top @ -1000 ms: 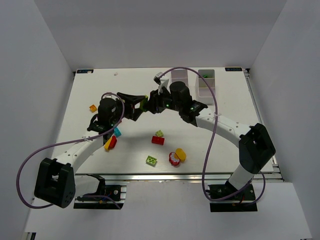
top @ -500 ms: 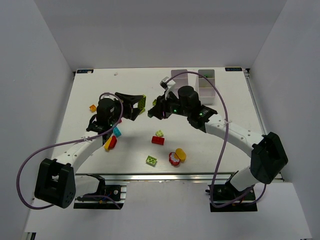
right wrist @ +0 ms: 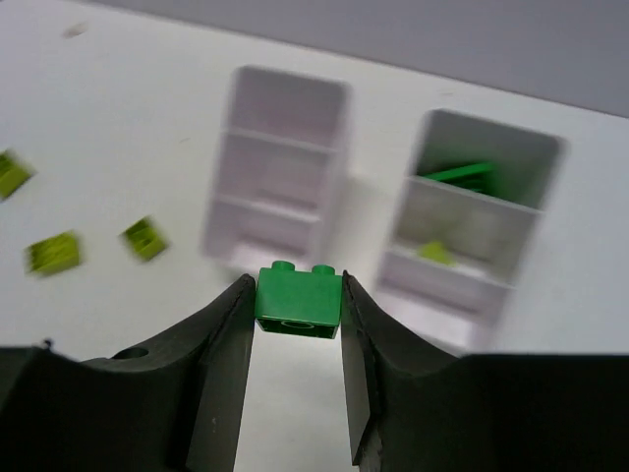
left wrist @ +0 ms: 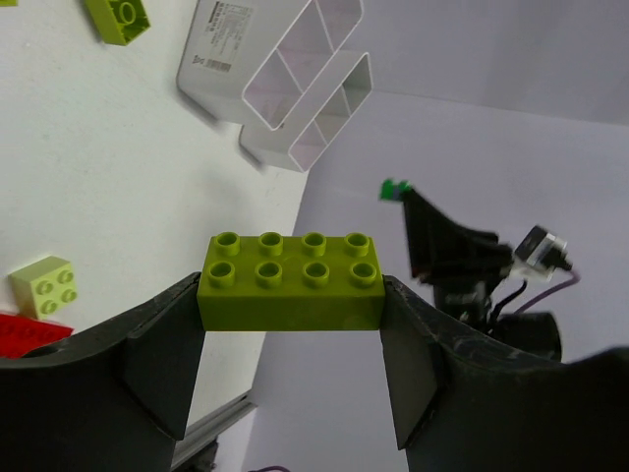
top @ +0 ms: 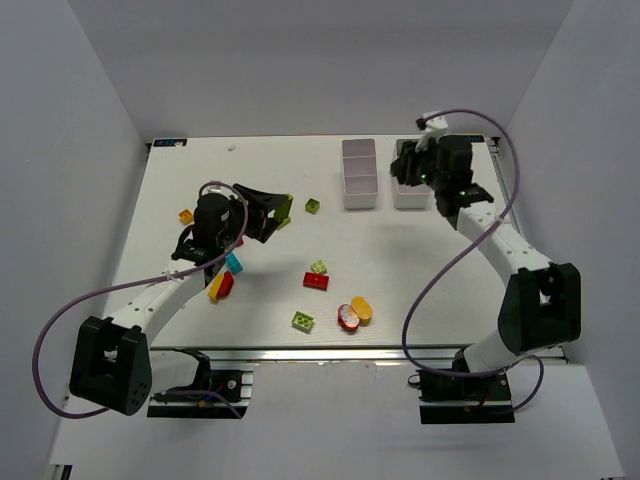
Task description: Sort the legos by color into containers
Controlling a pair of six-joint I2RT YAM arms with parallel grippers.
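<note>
My right gripper next needs to carry the small matching brick outward and release it over the white container's far section point(right wrist: 484, 162), which lies outward and holds a dark green piece.
My left gripper point(top: 283, 208) point(left wrist: 292, 307) is shut on a long lime brick point(left wrist: 291, 280), gripped by its ends and held above the table left of centre. My right gripper point(top: 408, 166) point(right wrist: 298, 307) is shut on a small dark green brick point(right wrist: 298, 295) and hovers by the right white container point(top: 405, 201) point(right wrist: 470, 282). That container's far compartment holds a dark green piece point(right wrist: 460, 173); its middle one holds a lime piece point(right wrist: 435, 253). The left container point(top: 344, 175) point(right wrist: 278, 141) shows nothing inside. Loose legos lie on the table: lime point(top: 314, 205), pale lime point(top: 318, 267), red point(top: 317, 280).
More loose bricks: orange point(top: 186, 216), cyan point(top: 234, 264), a yellow and red pair point(top: 220, 286), lime point(top: 302, 320), red and white point(top: 348, 318), orange point(top: 361, 308). White walls enclose the table on the left, right and back.
My right arm has swung from the table's middle, beside the left gripper, to the back right by the right container, carrying the dark green brick. The left gripper has stayed put with its lime brick.
</note>
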